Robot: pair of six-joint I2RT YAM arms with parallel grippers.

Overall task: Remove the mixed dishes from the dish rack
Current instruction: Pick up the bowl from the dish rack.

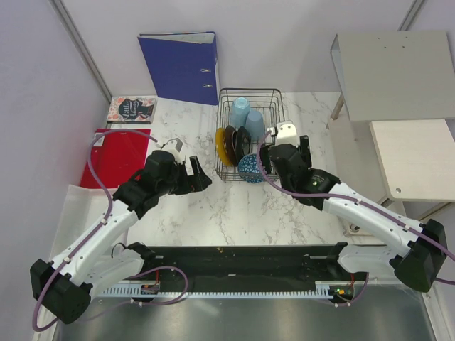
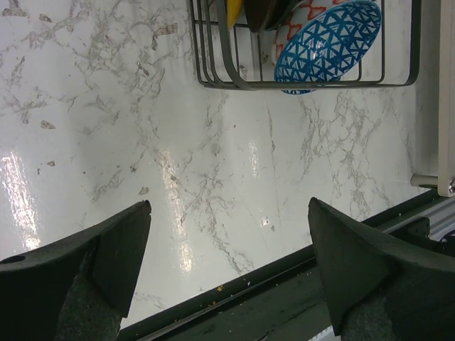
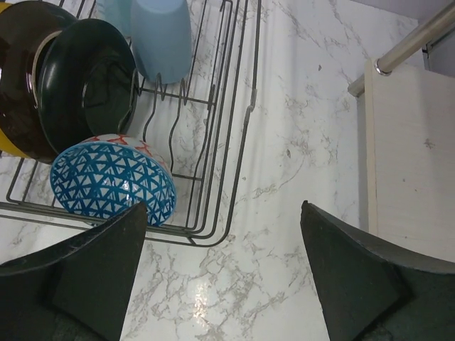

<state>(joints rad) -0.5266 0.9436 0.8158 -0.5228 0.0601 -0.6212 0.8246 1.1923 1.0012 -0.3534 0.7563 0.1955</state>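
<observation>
My right gripper is about to go down, moving to the left in the top view, onto the bowl's cabinet-side rim [image 1: 261, 170] [image 3: 171, 196], as a gap is open between the bowl and the rack's side wires.
The black wire dish rack [image 1: 264, 99] stands at the back middle of the marble table. In it are two pale blue cups [image 1: 239, 111] upside down, plates on edge showing a yellow rim [image 1: 221, 145] and dark backs [image 3: 85, 85], and a blue patterned bowl [image 1: 251, 169] at the near end. A strip of red pattern [image 3: 121, 140] shows behind the bowl [image 3: 106, 181]. My left gripper [image 1: 202, 176] hovers open left of the rack's near corner [image 2: 213, 71]. My right gripper [image 3: 223, 207] is open beside the rack's near right corner [image 3: 234, 177], empty, its left finger close to the bowl.
A blue ring binder [image 1: 181, 67] stands behind the rack on the left. A red folder [image 1: 117, 156] and a small book [image 1: 131, 109] lie at the far left. A grey cabinet [image 1: 394, 74] and pale board [image 3: 409, 156] border the right side. A black rail [image 1: 249, 259] runs along the near edge.
</observation>
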